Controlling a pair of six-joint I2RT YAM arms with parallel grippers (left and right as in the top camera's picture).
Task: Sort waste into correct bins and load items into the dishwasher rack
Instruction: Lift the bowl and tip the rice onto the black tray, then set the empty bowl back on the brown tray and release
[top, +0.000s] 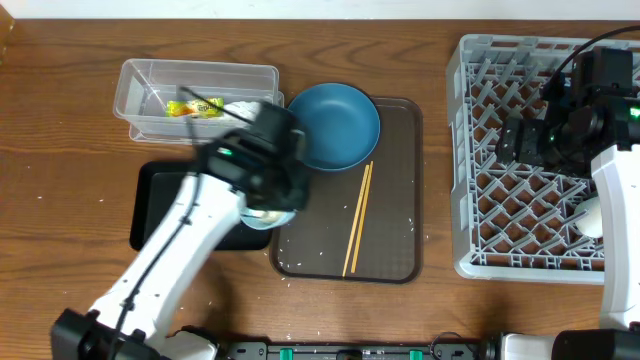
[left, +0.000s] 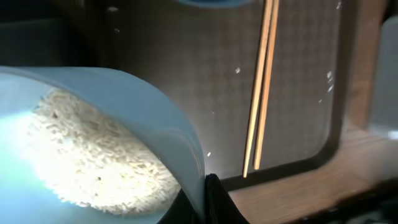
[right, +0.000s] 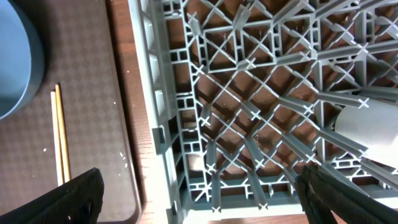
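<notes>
The robot should next tip the light-blue bowl in its left gripper over the black tray, because it still holds rice. Then it should lower it onto the chopsticks and release the bowl's rim.
My left gripper is shut on the rim of the light-blue bowl, which holds white rice, over the seam between the black tray and the brown tray. The dark-blue bowl and the chopsticks lie on the brown tray. The clear tub holds the yellow-green wrapper. My right gripper is open and empty above the grey rack. A white cup lies in the rack.
The brown serving tray sits between the bins and the rack, with loose rice grains scattered on it. Bare wooden table lies to the left and in front.
</notes>
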